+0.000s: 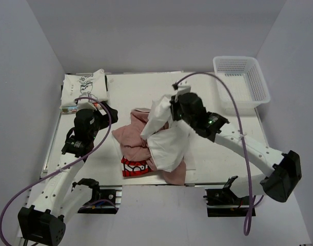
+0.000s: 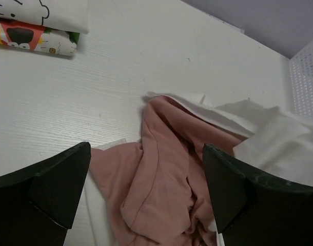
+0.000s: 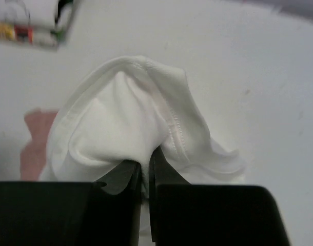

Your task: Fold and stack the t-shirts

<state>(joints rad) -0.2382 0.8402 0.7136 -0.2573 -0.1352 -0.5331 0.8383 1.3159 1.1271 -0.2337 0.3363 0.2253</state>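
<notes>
I need to raise my right gripper and swing it over the lattice basket (image 1: 240,83), which stands empty to its right in the top view, then lower and release the fold of the white t-shirt.
My right gripper (image 1: 172,106) is shut on a fold of the white t-shirt (image 1: 167,138) and holds it up above the table; the fingers pinch its hemmed edge in the right wrist view (image 3: 145,177). A red print (image 1: 133,167) shows on white cloth at the heap's front. The dusty-pink t-shirt (image 1: 132,134) lies crumpled under and left of it. My left gripper (image 1: 109,114) is open and empty, its fingers (image 2: 54,189) spread wide high above the table, to the left of the pink t-shirt (image 2: 167,169). A folded white t-shirt with a black cartoon drawing (image 1: 84,86) lies at the back left.
A white lattice basket (image 1: 242,79) stands at the back right and shows at the edge of the left wrist view (image 2: 306,77). A colourful folded piece (image 2: 36,38) lies under the cartoon t-shirt. The right arm's purple cable (image 1: 233,107) arcs over the table.
</notes>
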